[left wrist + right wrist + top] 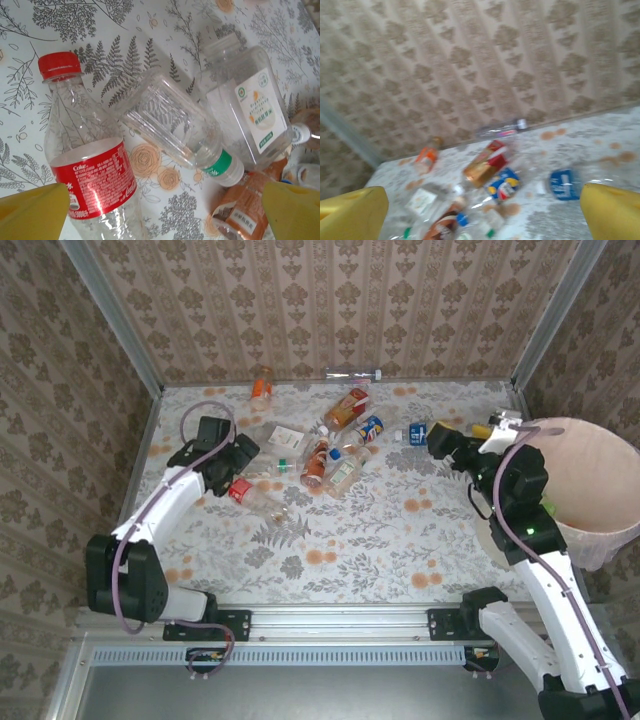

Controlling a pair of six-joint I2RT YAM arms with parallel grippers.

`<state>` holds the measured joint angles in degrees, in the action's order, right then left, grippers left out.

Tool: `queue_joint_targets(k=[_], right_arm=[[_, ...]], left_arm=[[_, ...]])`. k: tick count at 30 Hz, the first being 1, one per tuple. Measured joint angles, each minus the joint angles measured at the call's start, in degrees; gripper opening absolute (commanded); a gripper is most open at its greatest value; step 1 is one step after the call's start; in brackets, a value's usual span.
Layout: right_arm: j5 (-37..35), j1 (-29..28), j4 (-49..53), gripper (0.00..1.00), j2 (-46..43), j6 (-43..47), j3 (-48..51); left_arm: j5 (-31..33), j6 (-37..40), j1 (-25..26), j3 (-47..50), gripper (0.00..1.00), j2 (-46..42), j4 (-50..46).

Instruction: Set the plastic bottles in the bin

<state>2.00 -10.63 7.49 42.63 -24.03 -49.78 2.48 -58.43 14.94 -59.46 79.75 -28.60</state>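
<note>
The base end of the clear green-banded bottle (175,125) lies below my left gripper's open fingers, so the gripper lowers onto it next, away from the red-labelled bottle.
Several plastic bottles (316,462) lie scattered across the far middle of the table. My left gripper (238,468) hovers open over a red-labelled bottle (90,170) with a red cap. That bottle lies by the left fingertip (30,212); a clear green-banded bottle (175,125) and a white-labelled one (255,110) lie beyond. My right gripper (432,437) is open and holds nothing, just left of the bin (560,425), close to a blue-labelled bottle (415,432). The blurred right wrist view takes in a red-gold bottle (485,162) and the blue-labelled one (563,184).
The pinkish bin stands off the table's right edge. An orange bottle (261,387) and a clear one (355,375) rest against the back wall. Patterned walls close in the table on three sides. The flowered tabletop (380,540) stretches out in front of the pile.
</note>
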Motion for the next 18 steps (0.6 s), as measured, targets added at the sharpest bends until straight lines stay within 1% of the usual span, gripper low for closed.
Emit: queue_joint_targets(k=[2, 4, 9, 12, 16, 17, 18], right_arm=[[2.49, -2.43, -2.23, 1.0, -0.28, 0.04, 1.42], [4.0, -5.03, -3.65, 1.0, -0.63, 0.24, 2.86], [4.48, -8.9, -4.59, 1.0, -0.72, 1.2, 4.44], [4.04, -9.81, -4.24, 1.0, -0.7, 2.25, 4.42], [3.8, -9.9, -4.2, 1.0, -0.7, 3.06, 4.42], [3.43, -9.92, -3.82, 1.0, -0.92, 3.45, 4.39], [2.51, -10.23, -2.56, 1.0, -1.55, 4.24, 4.37]], left_arm=[[0.42, -2.16, 0.0, -2.05, 1.0, 2.1, -1.46], [0.42, -6.08, 0.0, -4.13, 1.0, 4.31, -3.04], [-0.17, -15.02, 0.44, -8.72, 1.0, 9.88, -4.81], [-0.07, -18.05, 1.2, -12.11, 1.0, 13.14, -5.73], [-0.09, -19.98, 1.57, -12.55, 0.96, 13.57, -6.27], [-0.09, -20.57, 1.57, -13.51, 0.95, 14.69, -7.56], [-0.07, -21.44, 1.6, -17.59, 0.93, 17.22, -11.28]])
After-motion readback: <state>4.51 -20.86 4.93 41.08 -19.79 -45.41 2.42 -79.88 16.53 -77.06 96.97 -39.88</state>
